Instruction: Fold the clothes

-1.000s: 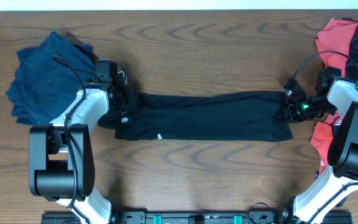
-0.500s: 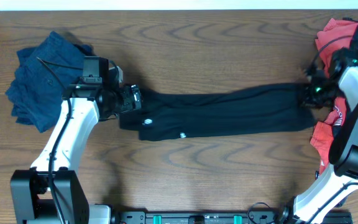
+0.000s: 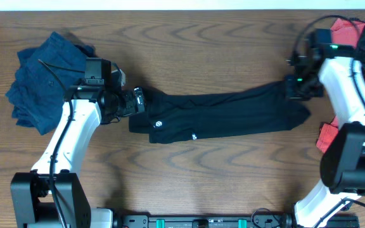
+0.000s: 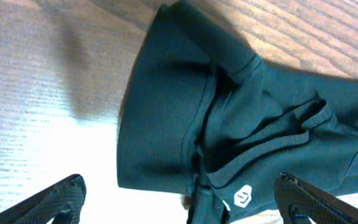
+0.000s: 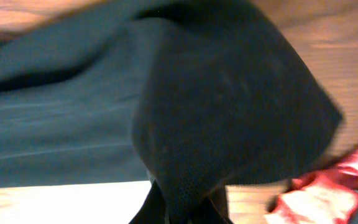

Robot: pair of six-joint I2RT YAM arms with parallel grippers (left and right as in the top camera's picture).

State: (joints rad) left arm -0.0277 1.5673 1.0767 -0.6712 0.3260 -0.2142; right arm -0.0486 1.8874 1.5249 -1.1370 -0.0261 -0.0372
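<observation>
The garment is still stretched long, so my right gripper should next bring the pinched end left in the overhead view, over the flat black fabric [image 3: 239, 113].
A long black garment [image 3: 220, 114] lies stretched across the middle of the table. Its left end with a small white logo [image 4: 244, 198] shows in the left wrist view [image 4: 185, 112]. My left gripper [image 3: 138, 101] is open at that left end, with its two fingers wide apart on either side of the cloth [image 4: 182, 202]. My right gripper [image 3: 296, 87] is shut on the garment's right end and holds it raised. In the right wrist view the black fabric [image 5: 229, 106] is pinched between the fingers [image 5: 188, 208] and drapes over them.
A crumpled pile of navy blue clothes [image 3: 46, 76] lies at the far left. A pile of red and dark clothes [image 3: 353, 35] sits at the far right, with more red cloth [image 3: 327, 136] near the right edge, also in the right wrist view [image 5: 328, 193].
My right gripper has carried the garment's right end up and back, then to the left. The garment has slid to the right. My left arm has moved up off its left end.
</observation>
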